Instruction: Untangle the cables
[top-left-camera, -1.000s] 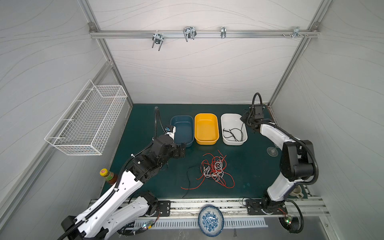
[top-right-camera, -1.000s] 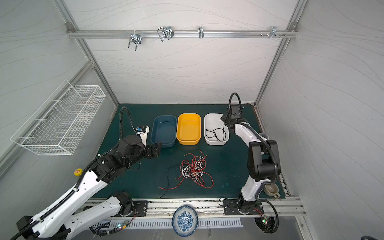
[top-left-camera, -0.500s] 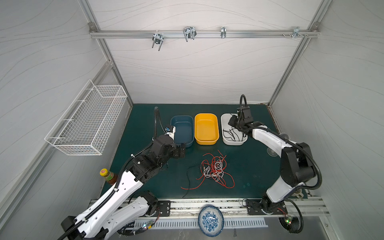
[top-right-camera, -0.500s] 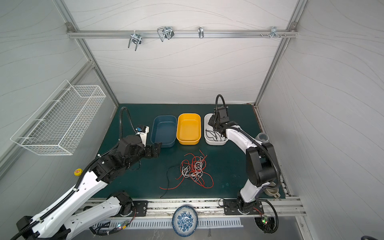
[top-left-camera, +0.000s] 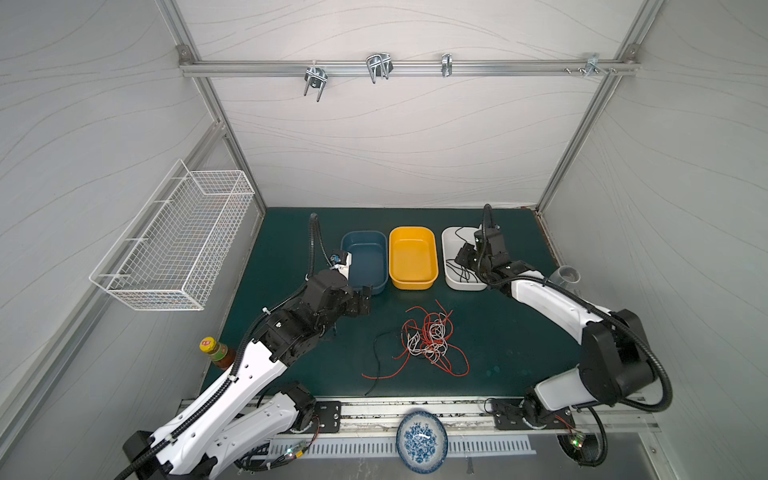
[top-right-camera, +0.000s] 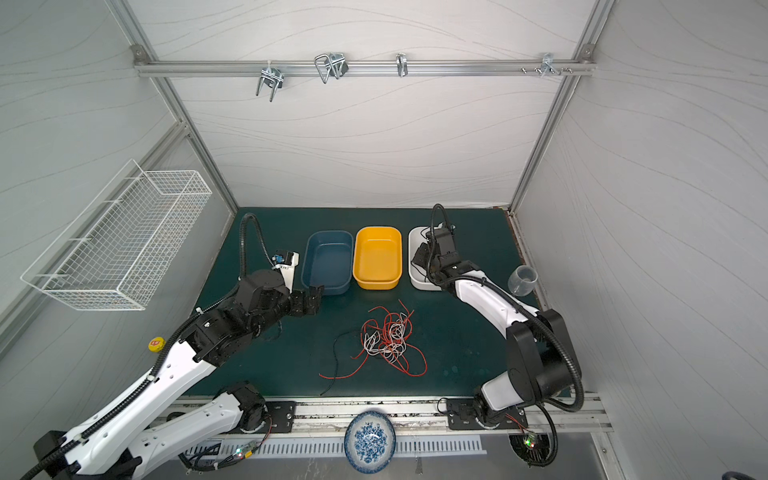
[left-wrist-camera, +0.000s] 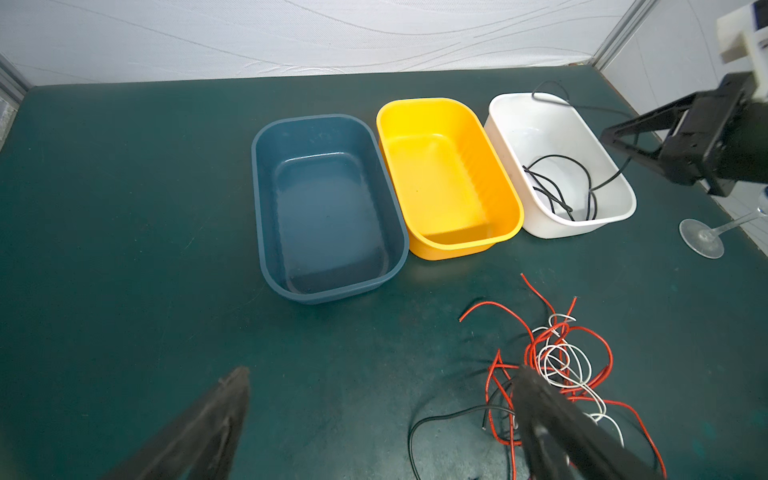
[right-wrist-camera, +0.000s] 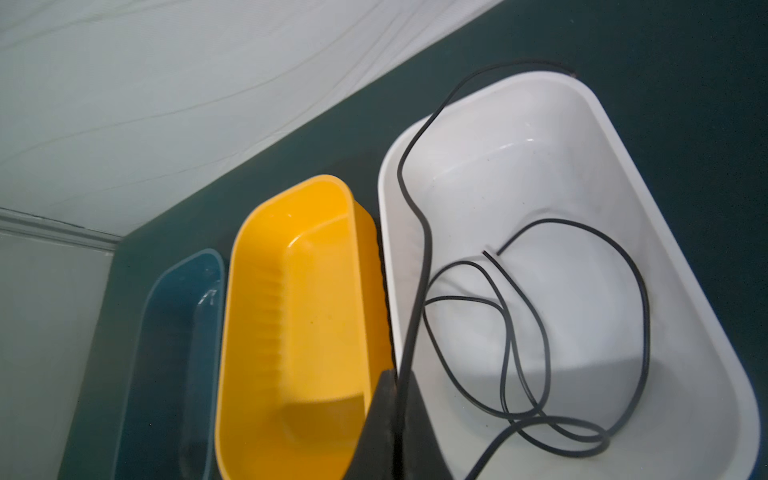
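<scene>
The right gripper moves down into the white bin's middle (top-left-camera: 456, 250) (right-wrist-camera: 532, 276) next and lets go of the black cable there, because the cable's end still loops out over the bin's far rim.
The cables (top-left-camera: 428, 340) (top-right-camera: 390, 340) lie in a loose tangle of red and white strands on the green mat, with a black strand (top-left-camera: 375, 353) trailing at its left. More black cables (right-wrist-camera: 511, 332) are coiled in the white bin (top-left-camera: 465, 287) (right-wrist-camera: 602, 137). My right gripper (top-left-camera: 463, 255) (right-wrist-camera: 397, 374) hangs over that bin's left rim, shut on a black cable (right-wrist-camera: 419, 216) that loops up over the bin's far edge. My left gripper (top-left-camera: 359, 301) (left-wrist-camera: 382, 370) stands open and empty near the blue bin's front corner, left of the tangle.
A blue bin (top-left-camera: 365, 257) and a yellow bin (top-left-camera: 413, 257) stand beside the white one along the back. A clear wine glass (top-left-camera: 565, 276) stands at the right edge. A sauce bottle (top-left-camera: 216, 353) stands on the mat's left edge, and a patterned plate (top-left-camera: 422, 440) lies in front.
My right gripper has moved left and forward from the back right corner to over the white bin, still shut on the black cable. The left arm has not moved.
</scene>
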